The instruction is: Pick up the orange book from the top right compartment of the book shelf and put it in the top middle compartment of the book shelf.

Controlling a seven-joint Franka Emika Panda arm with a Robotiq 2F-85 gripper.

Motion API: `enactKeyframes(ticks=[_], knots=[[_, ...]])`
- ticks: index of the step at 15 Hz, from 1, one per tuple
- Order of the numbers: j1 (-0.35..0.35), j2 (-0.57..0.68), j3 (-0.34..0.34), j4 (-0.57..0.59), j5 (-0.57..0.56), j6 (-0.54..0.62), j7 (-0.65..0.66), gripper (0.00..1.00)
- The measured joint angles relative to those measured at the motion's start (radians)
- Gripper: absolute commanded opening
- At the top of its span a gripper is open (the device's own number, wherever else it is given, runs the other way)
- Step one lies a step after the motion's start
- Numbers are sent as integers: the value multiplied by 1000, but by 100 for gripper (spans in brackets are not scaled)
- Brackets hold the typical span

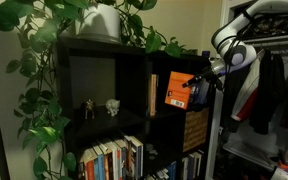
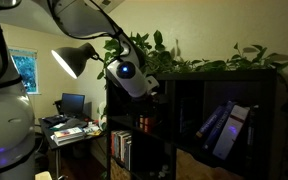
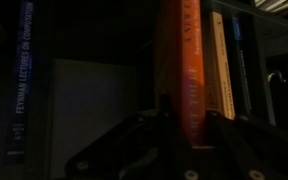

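I will next push my gripper outward into the top middle compartment [image 1: 164, 70], beside the tan book [image 1: 152, 95], and release the orange book, since it sticks out of the shelf.
The orange book [image 1: 174, 90] is held tilted at the front of the top middle compartment [image 1: 164, 70] of the black book shelf [image 1: 104, 60], right of the thin tan book [image 1: 152, 95]. My gripper [image 1: 192, 88] reaches in from the right and is shut on the orange book. In the wrist view the orange spine [image 3: 179, 60] sits between the two dark fingers [image 3: 184, 118], with the tan book [image 3: 221, 70] beside it. In an exterior view the top right compartment [image 2: 249, 95] holds leaning blue-and-white books [image 2: 224, 128].
A woven tan basket [image 1: 195, 128] sits in the cubby below the gripper. Two small figurines [image 1: 100, 106] stand in the left cubby. Green vine [image 1: 44, 90] trails over the shelf. A blue book [image 3: 19, 90] stands at the wrist view's far left. A desk with monitor [image 2: 72, 105] is behind.
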Motion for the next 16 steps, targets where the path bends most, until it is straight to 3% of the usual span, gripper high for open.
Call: enactKeyframes(ticks=[8, 16], knots=[[-8, 236, 35, 155, 377, 6, -450, 6], [-5, 260, 97, 282, 323, 80, -454, 6]])
